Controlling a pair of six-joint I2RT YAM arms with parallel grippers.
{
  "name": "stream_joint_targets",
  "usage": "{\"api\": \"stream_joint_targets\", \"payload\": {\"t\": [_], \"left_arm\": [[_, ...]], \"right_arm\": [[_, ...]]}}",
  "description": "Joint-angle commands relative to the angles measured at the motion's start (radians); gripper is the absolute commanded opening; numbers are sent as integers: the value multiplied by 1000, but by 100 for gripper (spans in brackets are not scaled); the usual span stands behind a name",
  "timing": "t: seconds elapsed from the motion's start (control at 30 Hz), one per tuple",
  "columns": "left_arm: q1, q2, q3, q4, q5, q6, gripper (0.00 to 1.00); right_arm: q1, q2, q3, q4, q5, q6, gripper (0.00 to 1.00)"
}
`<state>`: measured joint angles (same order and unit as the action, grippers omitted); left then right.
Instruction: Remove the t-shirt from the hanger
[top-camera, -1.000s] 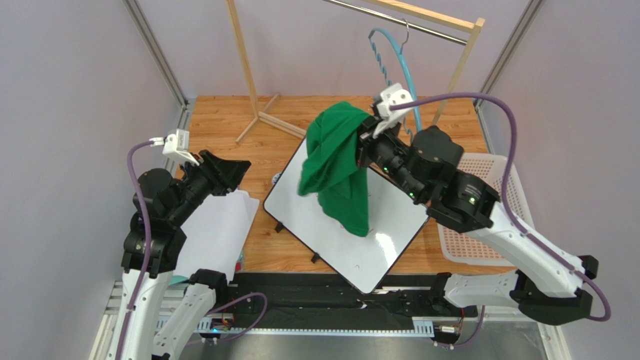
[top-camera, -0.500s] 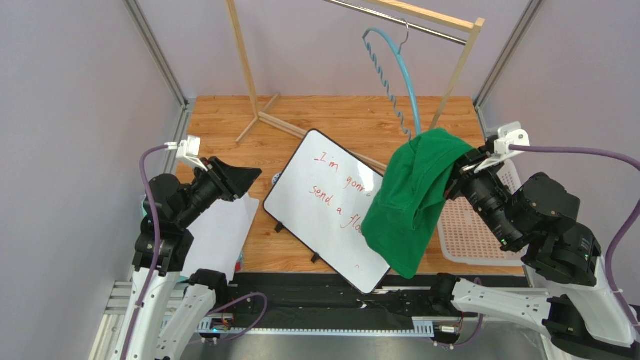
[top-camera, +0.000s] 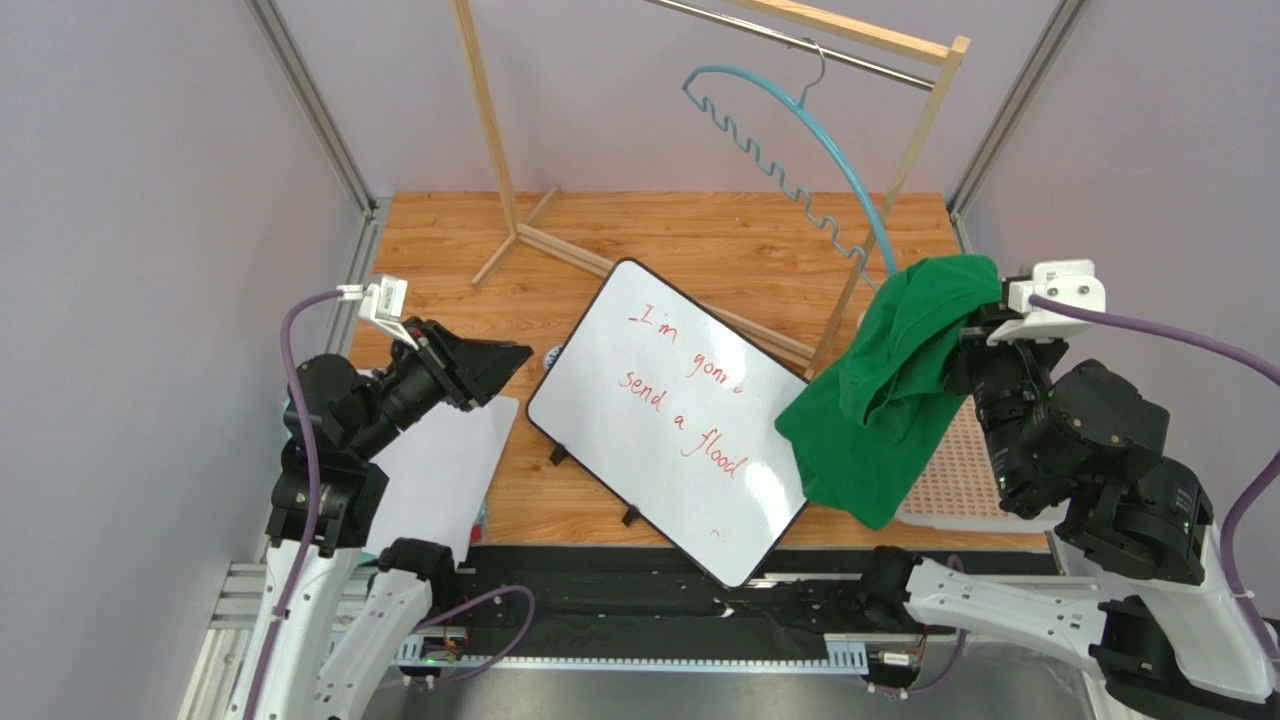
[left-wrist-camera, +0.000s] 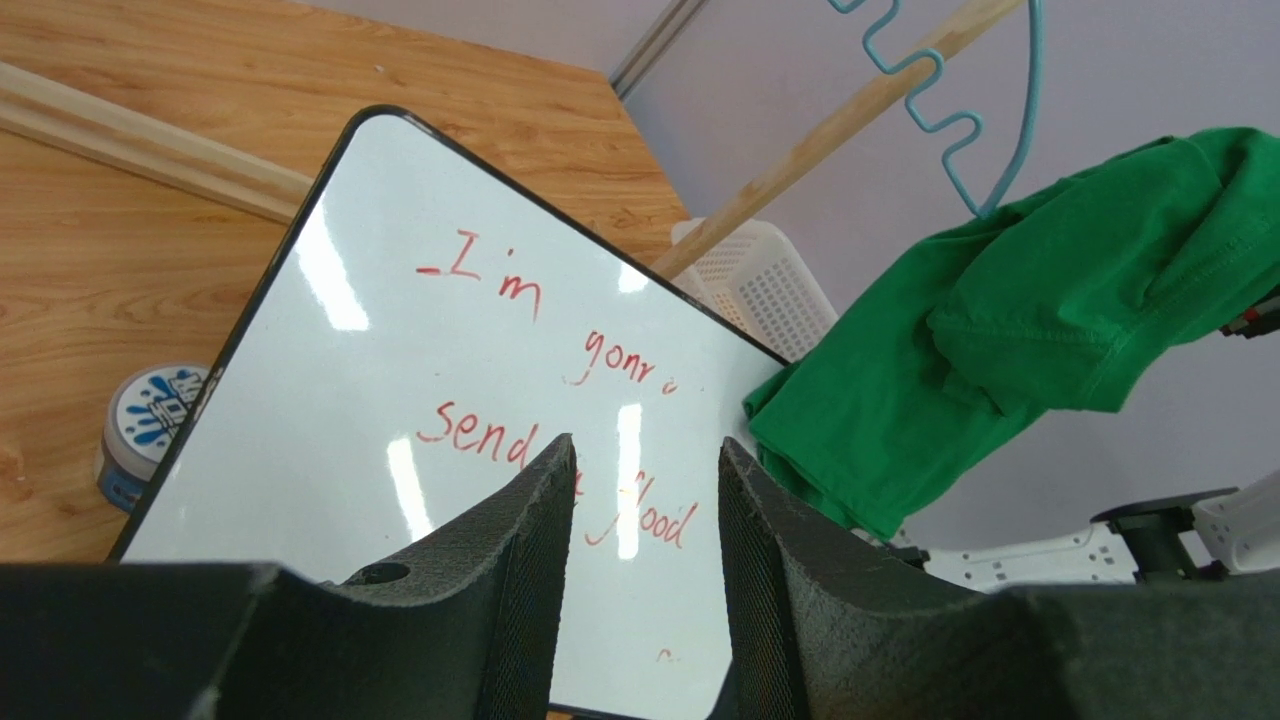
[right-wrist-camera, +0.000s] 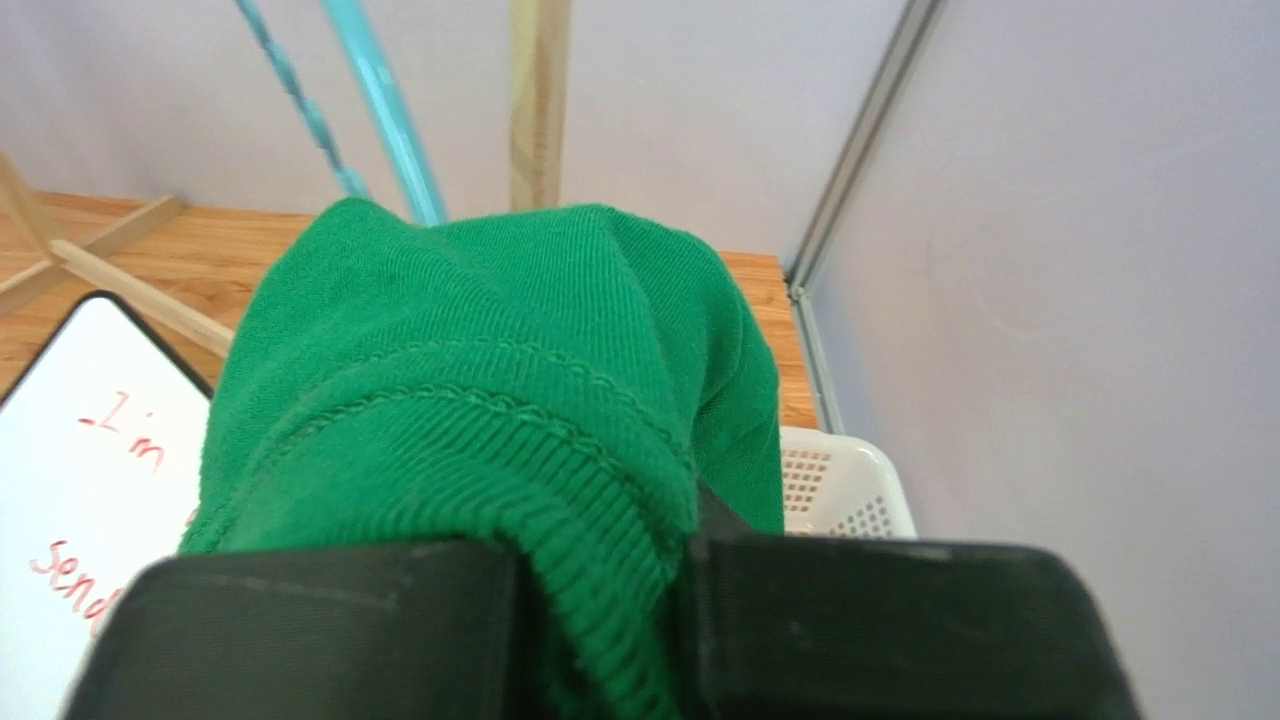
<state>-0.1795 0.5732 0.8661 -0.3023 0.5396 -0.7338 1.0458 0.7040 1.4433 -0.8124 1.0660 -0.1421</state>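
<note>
I should next tilt the fingers of my right gripper downward and lower it into the basket to release the t-shirt (top-camera: 894, 390), because the basket's empty inside lies below it.
The dark green t-shirt (top-camera: 894, 390) hangs bunched from my right gripper (top-camera: 984, 333), which is shut on its ribbed collar (right-wrist-camera: 601, 495) above the basket's left edge. It is off the hanger and also shows in the left wrist view (left-wrist-camera: 1037, 345). The light-blue hanger (top-camera: 796, 143) hangs bare by its grey hook from the rack's metal rail, and also shows in the left wrist view (left-wrist-camera: 984, 113). My left gripper (top-camera: 504, 360) is open and empty, held above the table at the left, facing the whiteboard (left-wrist-camera: 451, 390).
A whiteboard (top-camera: 676, 413) with red writing lies tilted mid-table. A white perforated basket (top-camera: 962, 488) stands at the right under the shirt. The wooden rack (top-camera: 496, 150) stands at the back. White paper (top-camera: 443, 473) lies at the left; a small round tin (left-wrist-camera: 150, 428) sits beside the whiteboard.
My right gripper carried the shirt from over the whiteboard rightward to over the basket's edge. The bare hanger swung round on the rail. My left gripper hardly moved.
</note>
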Motion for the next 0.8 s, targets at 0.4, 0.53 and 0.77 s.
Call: {"api": "stream_joint_targets", "payload": {"t": [0.4, 0.53, 0.77], "left_arm": [[3, -72, -50, 22, 25, 8, 46], [3, -70, -65, 55, 14, -12, 46], [3, -67, -52, 22, 19, -9, 46]], "right_arm": [[-760, 150, -110, 45, -515, 136, 0], [-904, 160, -89, 51, -647, 226, 0], [-1076, 290, 63, 35, -683, 294, 0]]}}
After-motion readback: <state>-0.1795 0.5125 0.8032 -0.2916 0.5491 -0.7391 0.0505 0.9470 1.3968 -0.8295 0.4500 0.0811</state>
